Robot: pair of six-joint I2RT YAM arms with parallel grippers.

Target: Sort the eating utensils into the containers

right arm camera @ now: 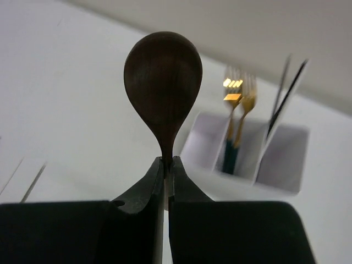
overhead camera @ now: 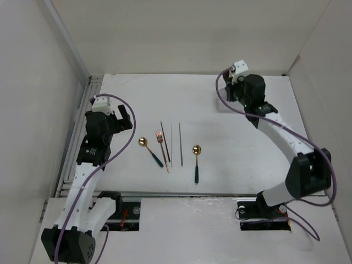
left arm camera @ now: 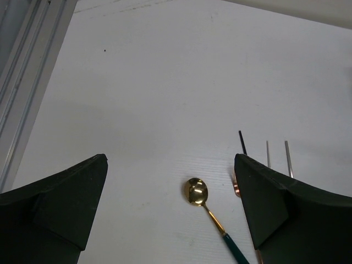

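Note:
I will lower my right gripper toward the container's empty section (right arm camera: 206, 138) beside the gold forks and let go of the brown spoon (right arm camera: 163, 71), because the other sections have forks and chopsticks in them.
My right gripper (right arm camera: 169, 160) is shut on the thin neck of a brown spoon (right arm camera: 163, 71), which stands bowl up in front of the camera. Behind it sits the white divided container (right arm camera: 286, 165). Two gold forks with teal handles (right arm camera: 237, 118) stand in one compartment and dark chopsticks (right arm camera: 286, 93) in the one beside it. On the table lie two gold spoons with teal handles (overhead camera: 149, 150) (overhead camera: 196, 162), a copper fork (overhead camera: 162, 146) and chopsticks (overhead camera: 180, 144). My left gripper (overhead camera: 122, 116) hangs open over the left gold spoon (left arm camera: 196, 191).
Grey walls close in the table on the left, back and right. A metal rail (overhead camera: 77, 143) runs along the left edge. Purple cables (overhead camera: 308, 144) loop off both arms. My right arm (overhead camera: 275, 129) reaches to the back right, covering the container in the top view.

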